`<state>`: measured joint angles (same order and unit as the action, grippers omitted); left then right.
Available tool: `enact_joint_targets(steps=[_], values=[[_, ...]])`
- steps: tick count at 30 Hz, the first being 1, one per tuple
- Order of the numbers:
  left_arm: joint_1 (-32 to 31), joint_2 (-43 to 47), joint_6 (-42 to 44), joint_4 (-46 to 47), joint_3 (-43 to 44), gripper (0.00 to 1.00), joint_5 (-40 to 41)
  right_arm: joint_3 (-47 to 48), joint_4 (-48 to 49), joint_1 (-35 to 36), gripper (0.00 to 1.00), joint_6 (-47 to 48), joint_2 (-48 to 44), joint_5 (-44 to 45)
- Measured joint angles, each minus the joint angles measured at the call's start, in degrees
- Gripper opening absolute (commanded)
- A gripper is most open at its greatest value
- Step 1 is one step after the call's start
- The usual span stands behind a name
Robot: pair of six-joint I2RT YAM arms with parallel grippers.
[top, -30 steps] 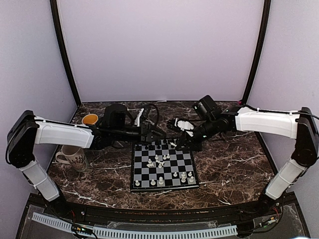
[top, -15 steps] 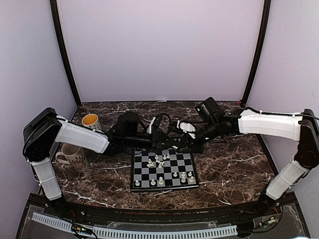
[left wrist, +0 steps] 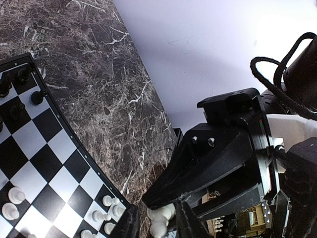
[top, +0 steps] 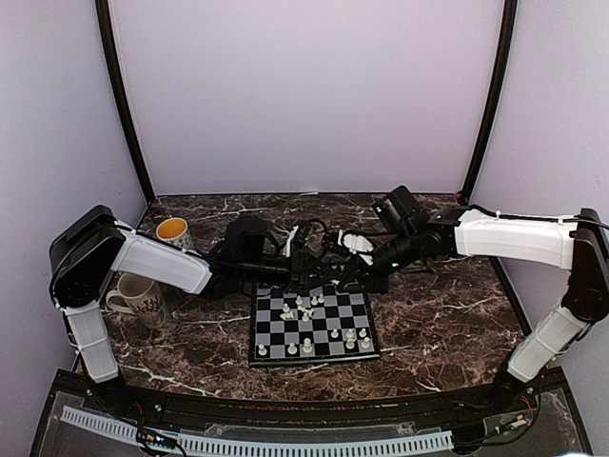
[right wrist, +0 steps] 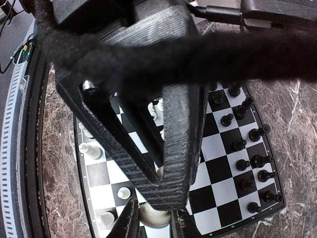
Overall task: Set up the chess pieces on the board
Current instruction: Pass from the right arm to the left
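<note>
My left gripper moves back and down next to the near-row square [top: 335, 348] beside the corner's white pieces and releases its piece there, as that square is empty.
The board [top: 315, 361] lies at mid-table, with white chess pieces [top: 304, 308] scattered over it, some toppled. Black chess pieces [right wrist: 246, 159] stand in rows along its far side. Both grippers meet just above the board's far edge. My left gripper [top: 319, 269] is shut on a white chess piece [left wrist: 160, 222], which shows between its fingers in the left wrist view. My right gripper [top: 344, 276] is shut on the same piece; its rounded base [right wrist: 154, 215] sits between that gripper's fingers in the right wrist view. The left gripper's black fingers [right wrist: 168, 124] fill that view and hide part of the board [right wrist: 218, 171].
A mug with a yellow inside [top: 172, 229] and a white mug with dark print [top: 139, 301] stand at the table's left, by the left arm. A black cable [top: 306, 228] loops behind the left gripper. The lilac back wall rises close behind both grippers.
My left arm has swung right to meet the right gripper, and its jaws have closed on the white piece. The right gripper has shifted slightly, still gripping the piece.
</note>
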<state>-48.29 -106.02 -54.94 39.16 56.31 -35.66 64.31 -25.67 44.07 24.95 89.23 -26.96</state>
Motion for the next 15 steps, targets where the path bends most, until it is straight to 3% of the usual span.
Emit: enact_joint_targets(steps=[9,15], values=[[0.0,0.0,-0.3,-0.2,0.0,0.08,-0.9,0.0,0.4,0.0,0.19,-0.2,0.0,1.1],[0.0,0.0,0.2,-0.1,0.0,0.01,-1.1,0.0,0.4,0.0,0.28,-0.2,0.0,1.2]])
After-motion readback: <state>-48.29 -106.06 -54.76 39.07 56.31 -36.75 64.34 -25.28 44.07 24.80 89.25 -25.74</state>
